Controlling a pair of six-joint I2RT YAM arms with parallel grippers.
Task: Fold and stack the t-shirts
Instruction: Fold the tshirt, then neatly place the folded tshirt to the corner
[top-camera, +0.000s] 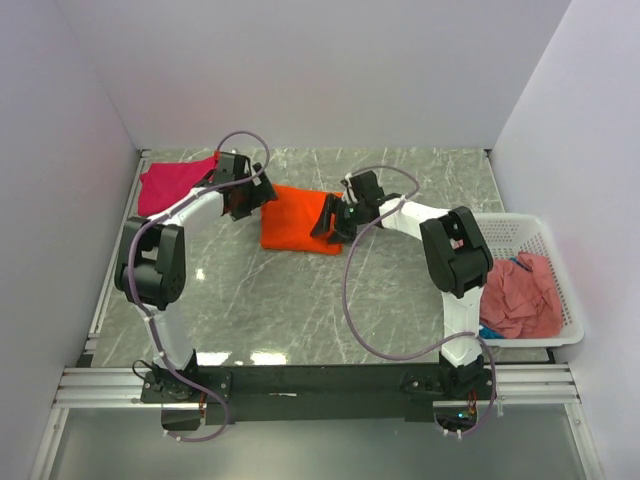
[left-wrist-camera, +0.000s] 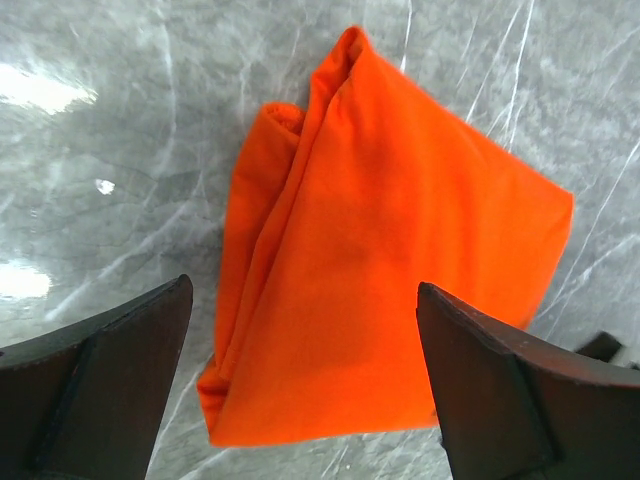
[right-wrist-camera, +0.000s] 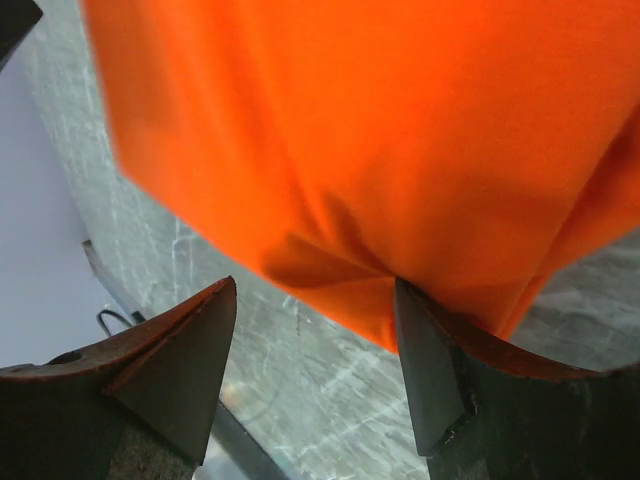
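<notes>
The folds of the orange shirt's layered edge (top-camera: 265, 219) (left-wrist-camera: 261, 265) are below my left gripper and to its right in the top view. My left gripper will next lower its spread fingers astride them.
A bright orange t-shirt (top-camera: 296, 222) lies folded on the marble table, mid-back. My left gripper (top-camera: 250, 198) is open at its left edge; in the left wrist view the orange shirt (left-wrist-camera: 380, 260) lies between and beyond the spread fingers of the left gripper (left-wrist-camera: 303, 290). My right gripper (top-camera: 334, 218) is open at the shirt's right edge. In the right wrist view the orange cloth (right-wrist-camera: 380, 130) rests against one fingertip (right-wrist-camera: 425, 350) of the right gripper (right-wrist-camera: 315, 290). A magenta-pink shirt (top-camera: 172, 182) lies at the back left.
A white lattice basket (top-camera: 540, 240) stands at the right edge, holding a dusty rose-pink shirt (top-camera: 520, 295) with a bit of blue cloth (top-camera: 490, 331) under it. White walls close the back and both sides.
</notes>
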